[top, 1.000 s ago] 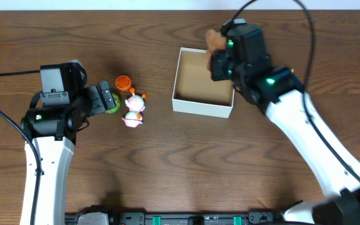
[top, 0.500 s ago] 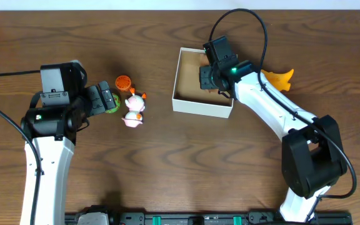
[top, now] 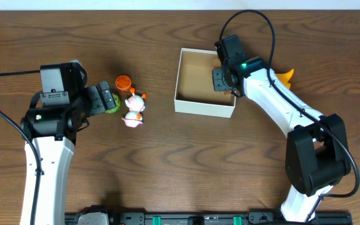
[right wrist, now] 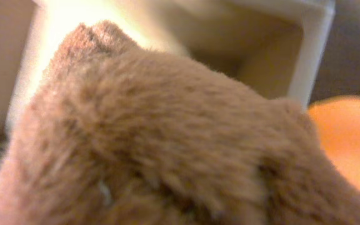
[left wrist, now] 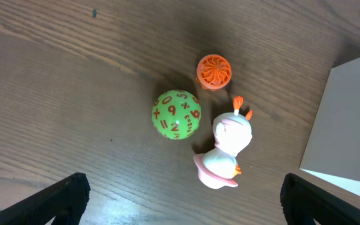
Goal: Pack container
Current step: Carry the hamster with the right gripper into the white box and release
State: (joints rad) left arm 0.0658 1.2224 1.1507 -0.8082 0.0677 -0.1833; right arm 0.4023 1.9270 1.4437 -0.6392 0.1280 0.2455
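Observation:
The robot is going to lift the brown plush toy with its right gripper next, move it to the left in the overhead view, and then lower it into the empty box.
The container, a white box with a brown inside, sits at the table's middle; it also shows in the left wrist view and the right wrist view. My right gripper is low at the box's right wall, shut on a brown plush toy that fills its view; the fingers are hidden. My left gripper is open and empty, just left of a green number ball, an orange disc and a pink-and-white duck toy.
A yellow-orange toy lies on the table right of the box, behind the right arm; it shows as an orange blur in the right wrist view. Cables run along the two arms.
My right gripper came down with the brown plush toy from above the box's back edge to its right side. The box shifted slightly right. The left arm has not moved.

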